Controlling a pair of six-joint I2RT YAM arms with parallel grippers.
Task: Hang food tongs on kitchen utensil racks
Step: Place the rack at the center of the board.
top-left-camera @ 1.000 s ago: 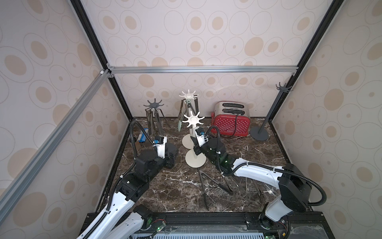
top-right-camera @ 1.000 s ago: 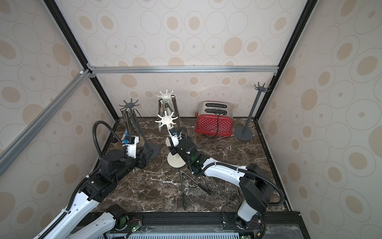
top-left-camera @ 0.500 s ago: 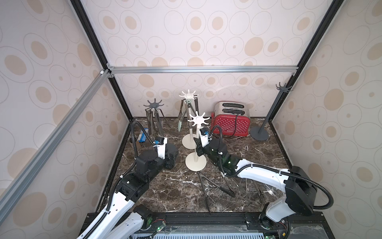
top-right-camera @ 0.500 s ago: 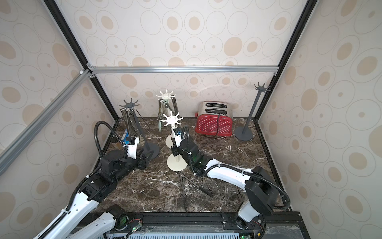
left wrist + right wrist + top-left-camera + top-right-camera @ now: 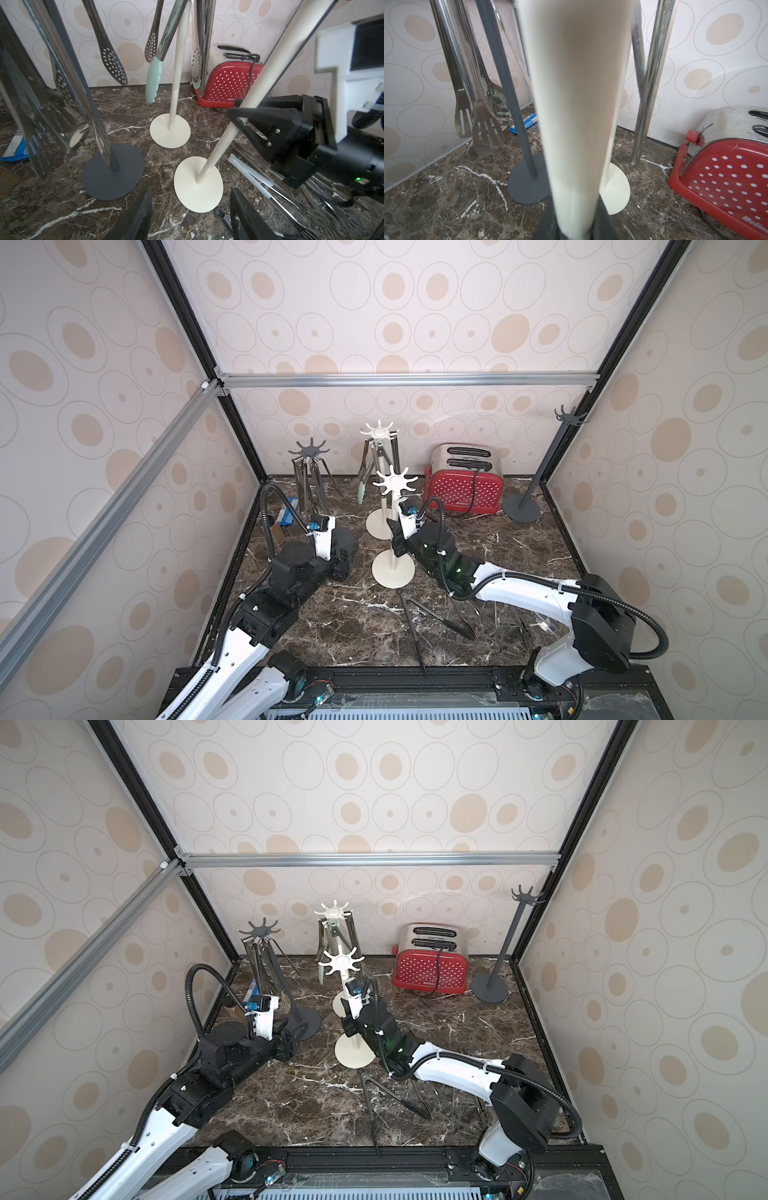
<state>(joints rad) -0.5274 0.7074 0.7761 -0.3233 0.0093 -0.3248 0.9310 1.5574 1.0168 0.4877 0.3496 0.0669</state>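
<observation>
The near rack's base stands against the loose black tongs, so my right gripper next pushes the near rack's pole [image 5: 577,104] slightly outward, toward the back cream rack's base [image 5: 619,191], and releases it.
My right gripper [image 5: 395,541] is shut on the pole of the near cream kitchen utensil rack [image 5: 394,506], whose star crown [image 5: 395,483] carries nothing. In the right wrist view that pole [image 5: 577,104] fills the gap between the fingers. My left gripper [image 5: 190,216] stands open and empty, high over the table just in front of this rack's round base [image 5: 198,185]. Food tongs hang on the dark grey rack [image 5: 309,452] and on the back cream rack [image 5: 379,433]. Loose black tongs [image 5: 419,614] and steel tongs [image 5: 291,197] lie on the table by the right arm.
A second dark grey rack [image 5: 540,472] stands bare in the back right corner. The red-and-steel toaster [image 5: 465,485] sits against the back wall. A blue packet [image 5: 287,512] lies by the left wall. Marble table [image 5: 332,622] is walled on three sides.
The right arm shifted slightly to the right with the near cream rack, whose crown swayed right; its base slid a little toward the front. The left arm has not moved.
</observation>
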